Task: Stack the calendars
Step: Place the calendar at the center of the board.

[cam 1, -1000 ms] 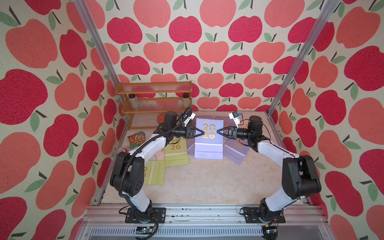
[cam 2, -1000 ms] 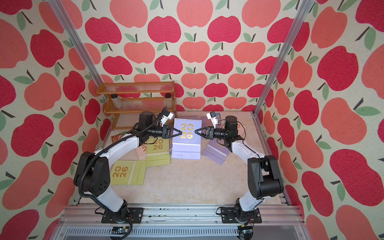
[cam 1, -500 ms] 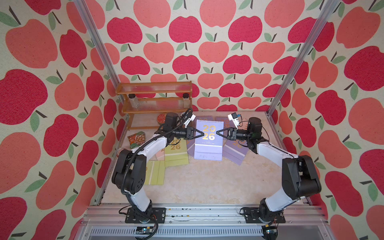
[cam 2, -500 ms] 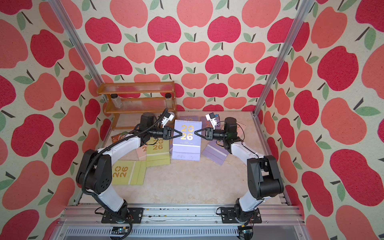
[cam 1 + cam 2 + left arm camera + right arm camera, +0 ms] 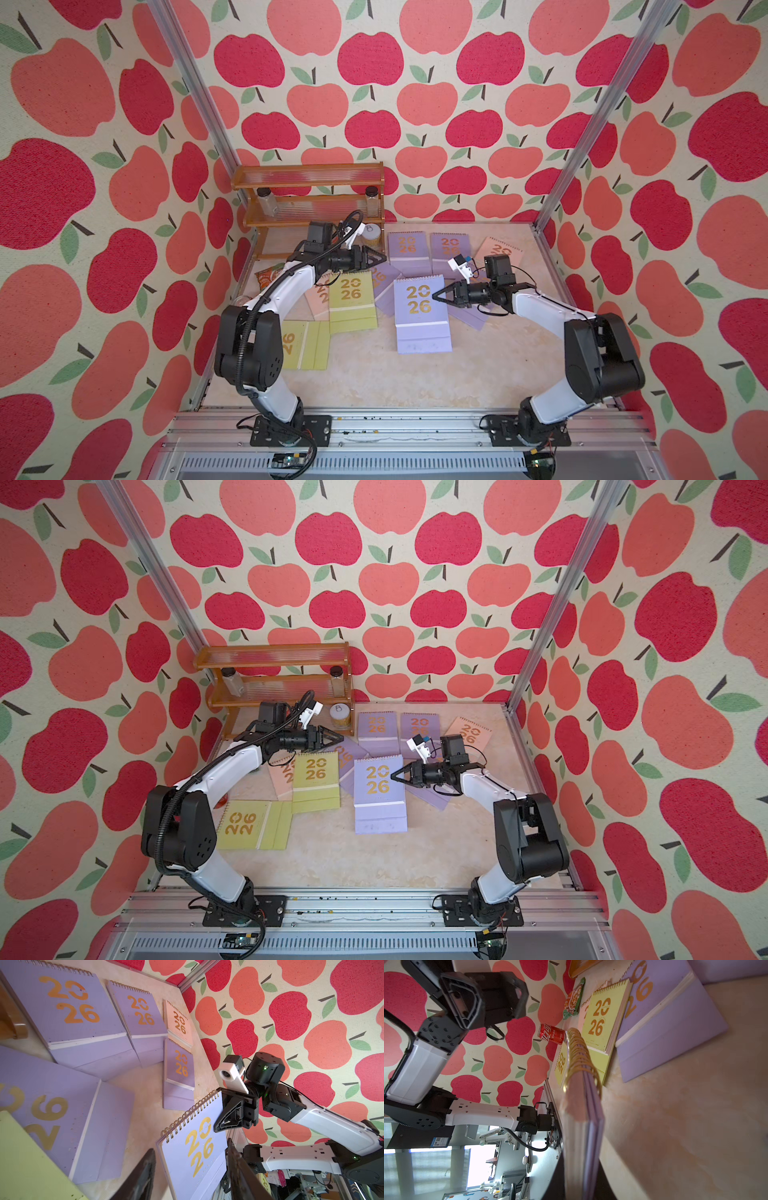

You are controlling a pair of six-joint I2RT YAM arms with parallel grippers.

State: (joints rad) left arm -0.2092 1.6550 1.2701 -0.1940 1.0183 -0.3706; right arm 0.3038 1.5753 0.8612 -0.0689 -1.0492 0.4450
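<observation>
My right gripper moves back and down next, lays the lilac calendar flat on the tabletop's bare front middle and releases the calendar's edge there.
My right gripper (image 5: 434, 296) (image 5: 581, 1184) is shut on the right edge of a lilac calendar (image 5: 419, 311) (image 5: 583, 1105), holding it above the table's middle. My left gripper (image 5: 380, 259) (image 5: 190, 1174) stands open to the left of and behind it, apart from it; in the left wrist view that calendar (image 5: 195, 1153) shows beyond the spread fingers (image 5: 141, 1174). Other calendars lie about: two lilac ones (image 5: 407, 249) (image 5: 451, 249) and a pink one (image 5: 498, 251) at the back, a yellow-green one (image 5: 351, 299) over pink and lilac ones, another yellow-green one (image 5: 303, 345) front left.
A wooden rack (image 5: 309, 199) with small jars stands at the back left, a round jar (image 5: 371, 235) on its bottom shelf. A crinkled snack packet (image 5: 268, 276) lies by the left wall, with a red can (image 5: 551, 1035) near it. Another lilac calendar (image 5: 473, 316) lies under my right arm.
My left gripper has opened, let go of the lilac calendar and drawn back to the left. My right gripper has stayed shut on it and carried it toward the front.
</observation>
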